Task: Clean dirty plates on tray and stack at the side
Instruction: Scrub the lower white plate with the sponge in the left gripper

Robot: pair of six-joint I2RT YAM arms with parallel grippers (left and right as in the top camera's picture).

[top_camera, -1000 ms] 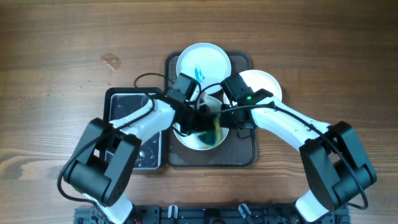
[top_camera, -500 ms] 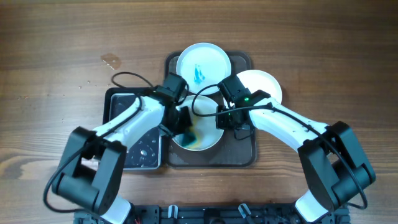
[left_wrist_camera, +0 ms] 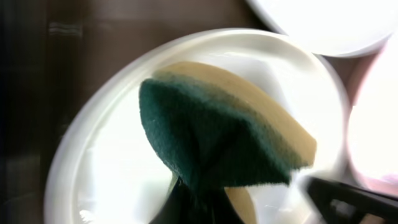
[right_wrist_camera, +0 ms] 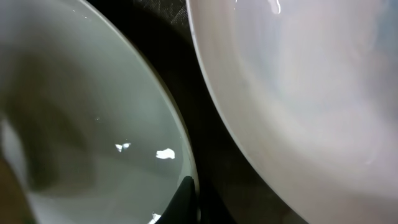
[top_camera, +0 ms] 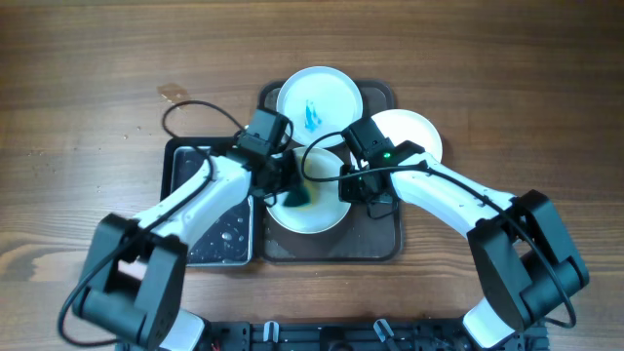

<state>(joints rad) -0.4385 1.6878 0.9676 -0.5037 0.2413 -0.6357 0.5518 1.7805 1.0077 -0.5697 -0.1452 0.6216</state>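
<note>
The black basin [top_camera: 231, 224] lies to my left gripper's left in the overhead view, so next my left gripper will lift the sponge off the plate, lower it there and release.
Three white plates are in view. One with a teal smear [top_camera: 319, 100] lies at the back of the dark tray [top_camera: 380, 234], another [top_camera: 414, 132] overhangs its right rim, and the front plate [top_camera: 317, 216] lies in the middle. My left gripper [top_camera: 291, 185] is shut on a green-and-yellow sponge [left_wrist_camera: 217, 137], which presses on the left part of the front plate [left_wrist_camera: 106, 162]. My right gripper [top_camera: 354, 190] is shut on that plate's right rim [right_wrist_camera: 180, 162]. The right wrist view shows the right-hand plate [right_wrist_camera: 298, 81] close by.
A glossy black basin [top_camera: 210, 219] with water drops sits left of the tray under my left arm. A small wet stain [top_camera: 174, 95] marks the wooden table at the back left. A black cable [top_camera: 195, 112] loops above the left arm.
My left gripper has dragged the sponge from the plate's right side across to its left. The right arm and the plate have stayed still.
</note>
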